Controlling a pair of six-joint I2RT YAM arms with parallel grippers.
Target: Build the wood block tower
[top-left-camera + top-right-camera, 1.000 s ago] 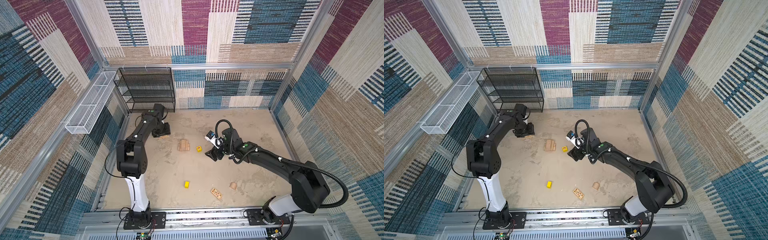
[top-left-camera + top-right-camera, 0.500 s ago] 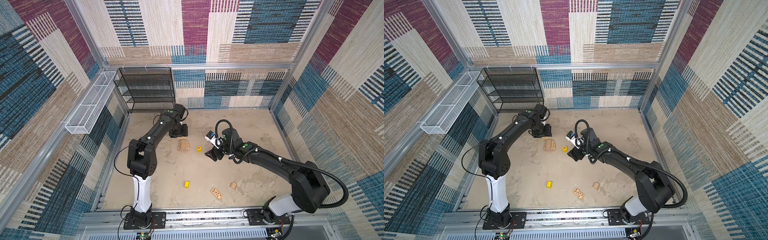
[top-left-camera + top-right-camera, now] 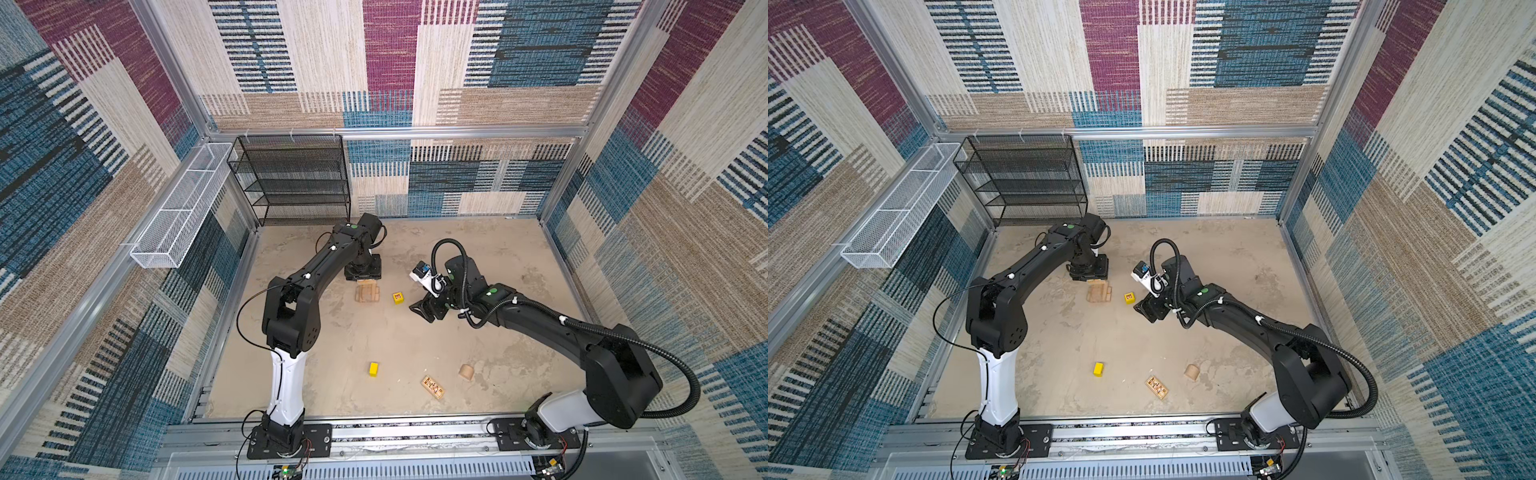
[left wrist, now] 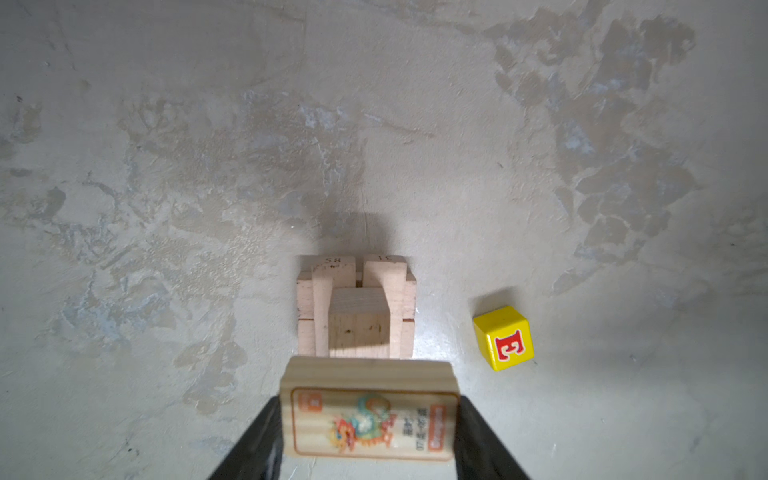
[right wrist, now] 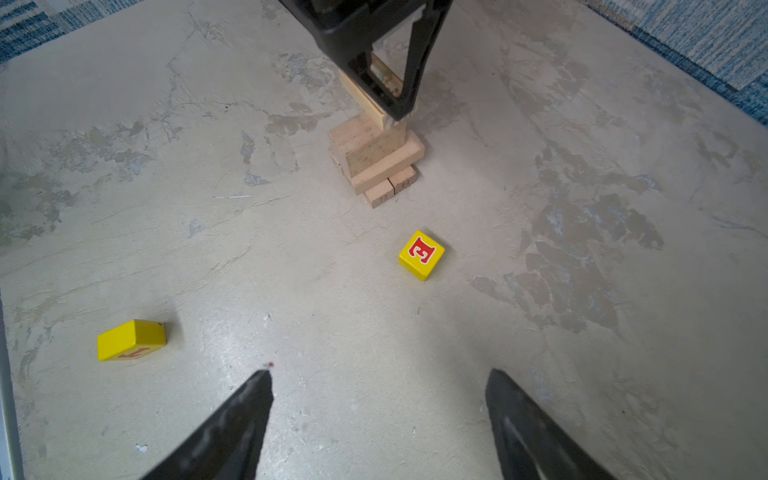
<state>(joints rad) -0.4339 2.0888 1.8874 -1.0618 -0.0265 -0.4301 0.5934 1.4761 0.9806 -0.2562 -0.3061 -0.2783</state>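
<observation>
My left gripper goes down and releases the tan block crosswise on the tower's uppermost block below next, since that block's top is still bare.
The tower is a short stack of tan wood blocks on the floor, also seen in the left wrist view and the right wrist view. My left gripper is shut on a picture-printed tan block, held just above the tower's far edge. A yellow cube with a red letter lies right of the tower. My right gripper is open and empty, low over the floor, right of that cube. Near the front lie a yellow block, a dark-patterned block and a rounded tan piece.
A black wire shelf stands against the back wall at the left. A white wire basket hangs on the left wall. Patterned walls close in the floor on three sides, with a metal rail along the front.
My left arm has swung right from the back left corner to the tower, carrying its block. The right arm has stayed almost still.
</observation>
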